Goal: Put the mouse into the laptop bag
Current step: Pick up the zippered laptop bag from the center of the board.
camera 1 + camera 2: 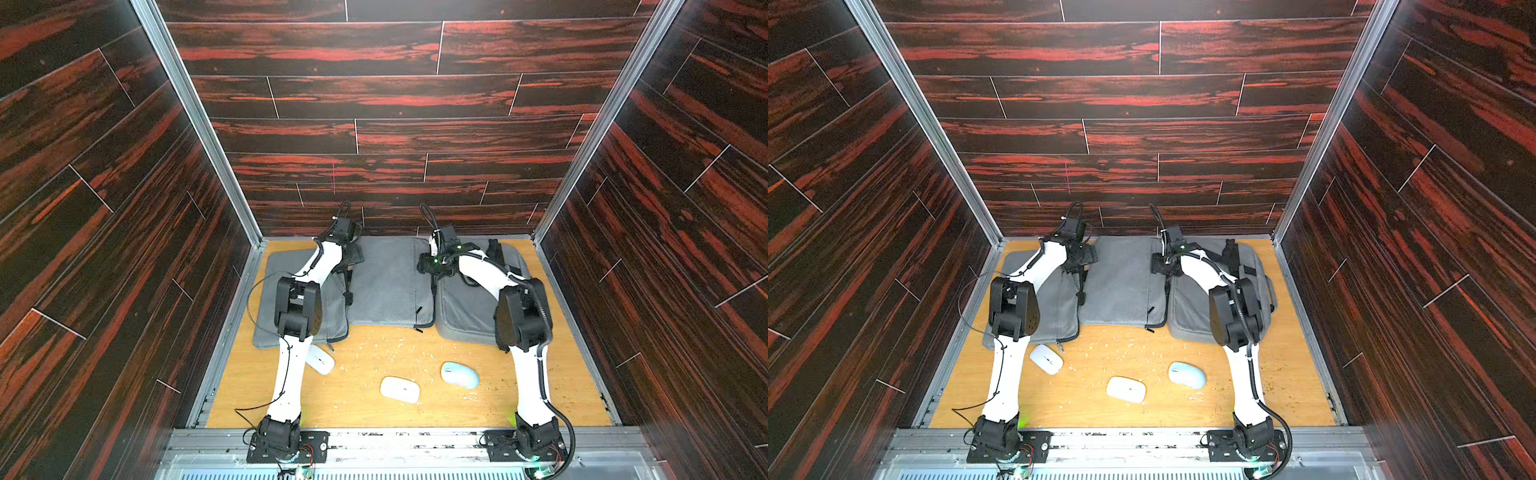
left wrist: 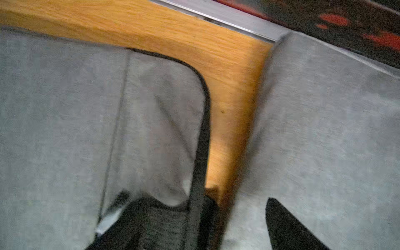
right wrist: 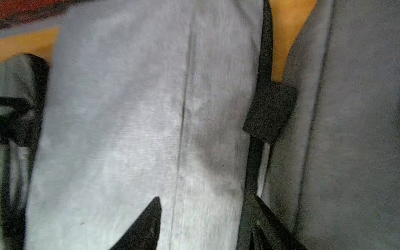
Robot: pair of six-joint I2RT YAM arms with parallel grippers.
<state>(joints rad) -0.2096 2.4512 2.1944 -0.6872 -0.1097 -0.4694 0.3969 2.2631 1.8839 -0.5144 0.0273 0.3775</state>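
Note:
The right gripper lowers its open fingers astride the middle bag's black zip edge (image 3: 248,189) near the black strap tab and closes next, since that edge runs below the gripper.
Three mice lie on the wooden table in both top views: a white mouse (image 1: 321,359) by my left arm, a white mouse (image 1: 400,389) in the middle, and a pale blue mouse (image 1: 460,375). Three grey laptop bags lie side by side at the back: left (image 1: 270,266), middle (image 1: 386,282) and right (image 1: 465,307). My left gripper (image 2: 244,216) is open, low over the gap between the left bag (image 2: 65,129) and the middle bag (image 2: 324,140). My right gripper (image 3: 207,216) is open, its fingers straddling the right edge strip of the middle bag (image 3: 119,129). Neither holds anything.
The bags fill the back of the table (image 1: 365,411) up to the dark wood-pattern walls. A black zip pull (image 1: 419,311) hangs at the middle bag's front right. A black strap tab (image 3: 270,112) sits between the middle and right bag (image 3: 357,129). Crumbs dot the table.

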